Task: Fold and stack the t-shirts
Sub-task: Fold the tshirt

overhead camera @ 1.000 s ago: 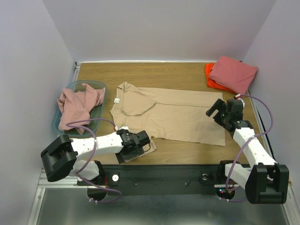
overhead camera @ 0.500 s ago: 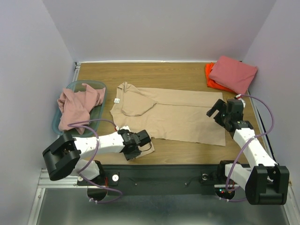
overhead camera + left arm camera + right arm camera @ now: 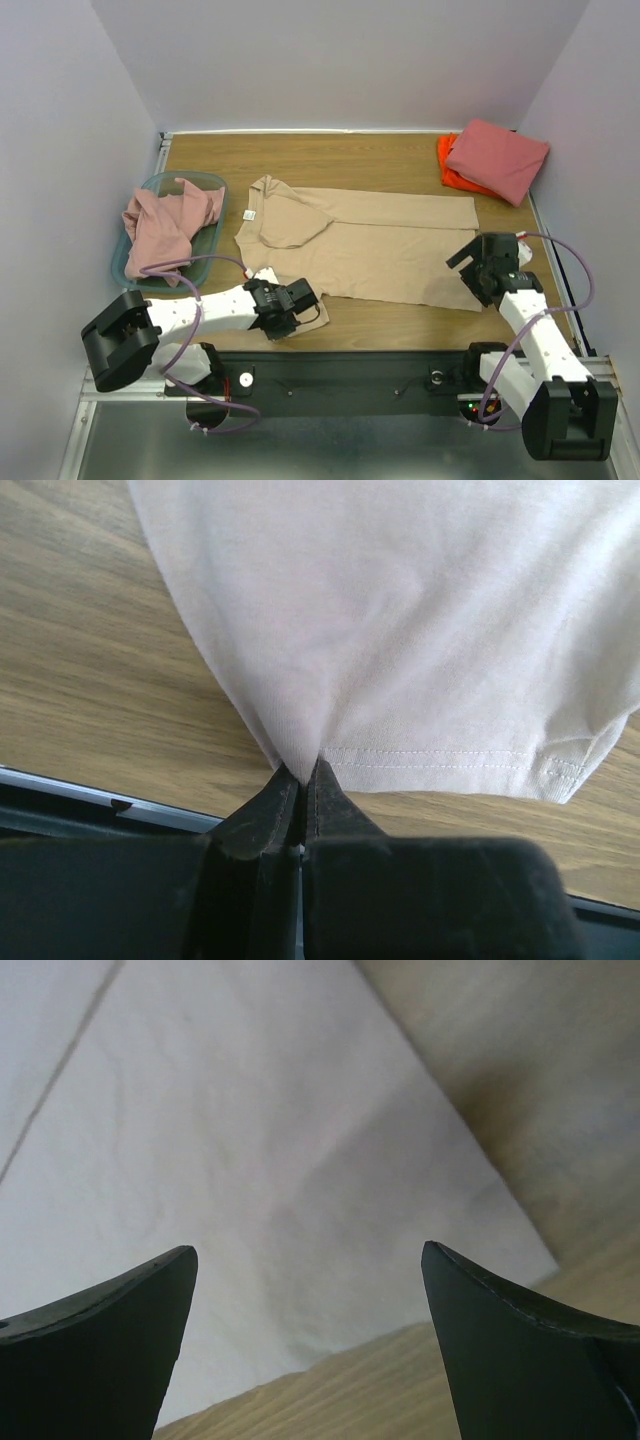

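My right gripper moves down and back onto the shirt's near hem corner (image 3: 477, 307) (image 3: 540, 1265) next and closes, since its parted fingers hover above the cloth.
A tan t-shirt (image 3: 370, 240) lies spread flat across the middle of the table, collar to the left. My left gripper (image 3: 305, 308) is at its near sleeve. In the left wrist view the jaws (image 3: 303, 768) are pinched shut on a fold of the tan cloth (image 3: 400, 630). My right gripper (image 3: 465, 270) hangs open over the shirt's near right corner. Its fingers (image 3: 308, 1252) stand wide apart above the tan hem corner (image 3: 250, 1160), holding nothing. A dusty pink t-shirt (image 3: 170, 225) is crumpled in the bin. A salmon-red t-shirt (image 3: 497, 157) lies folded on an orange one (image 3: 447, 172).
The translucent teal bin (image 3: 215, 185) stands at the left edge of the table. The folded pile occupies the back right corner by the wall. Bare wood (image 3: 330, 155) shows behind the tan shirt and along the near edge.
My left gripper has closed from open onto the tan shirt's near sleeve. The right arm has moved nearer and down, over the shirt's near right corner, still open.
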`<state>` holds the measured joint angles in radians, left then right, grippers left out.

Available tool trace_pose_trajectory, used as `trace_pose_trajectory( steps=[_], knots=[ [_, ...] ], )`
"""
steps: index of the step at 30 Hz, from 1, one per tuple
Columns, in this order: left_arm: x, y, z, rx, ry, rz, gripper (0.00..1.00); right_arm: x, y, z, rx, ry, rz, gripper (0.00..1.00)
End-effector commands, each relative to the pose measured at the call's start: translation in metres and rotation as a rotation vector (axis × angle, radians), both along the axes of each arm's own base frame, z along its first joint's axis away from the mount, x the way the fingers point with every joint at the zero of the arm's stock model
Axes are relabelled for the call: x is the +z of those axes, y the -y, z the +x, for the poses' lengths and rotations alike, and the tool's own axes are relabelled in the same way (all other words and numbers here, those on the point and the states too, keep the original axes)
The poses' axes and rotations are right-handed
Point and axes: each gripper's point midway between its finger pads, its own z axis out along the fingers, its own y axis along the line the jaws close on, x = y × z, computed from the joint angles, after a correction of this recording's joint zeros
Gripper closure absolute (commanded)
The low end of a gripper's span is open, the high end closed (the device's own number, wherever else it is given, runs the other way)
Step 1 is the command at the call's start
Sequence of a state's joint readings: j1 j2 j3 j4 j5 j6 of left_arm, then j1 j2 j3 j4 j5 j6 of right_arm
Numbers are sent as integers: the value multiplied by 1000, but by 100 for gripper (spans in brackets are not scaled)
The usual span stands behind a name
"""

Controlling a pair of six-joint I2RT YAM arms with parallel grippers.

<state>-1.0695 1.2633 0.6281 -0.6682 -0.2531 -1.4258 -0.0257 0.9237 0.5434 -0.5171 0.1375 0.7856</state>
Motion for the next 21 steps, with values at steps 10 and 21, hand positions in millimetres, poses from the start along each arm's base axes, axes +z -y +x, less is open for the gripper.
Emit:
trace_pose_trajectory(
  steps=[10, 21],
  knots=[
    [21, -4, 17, 6, 139, -90, 100, -30, 20, -54, -322, -139, 35, 3],
    [22, -4, 21, 8, 153, -109, 100, -61, 9, -45, -291, -112, 94, 19]
  ],
)
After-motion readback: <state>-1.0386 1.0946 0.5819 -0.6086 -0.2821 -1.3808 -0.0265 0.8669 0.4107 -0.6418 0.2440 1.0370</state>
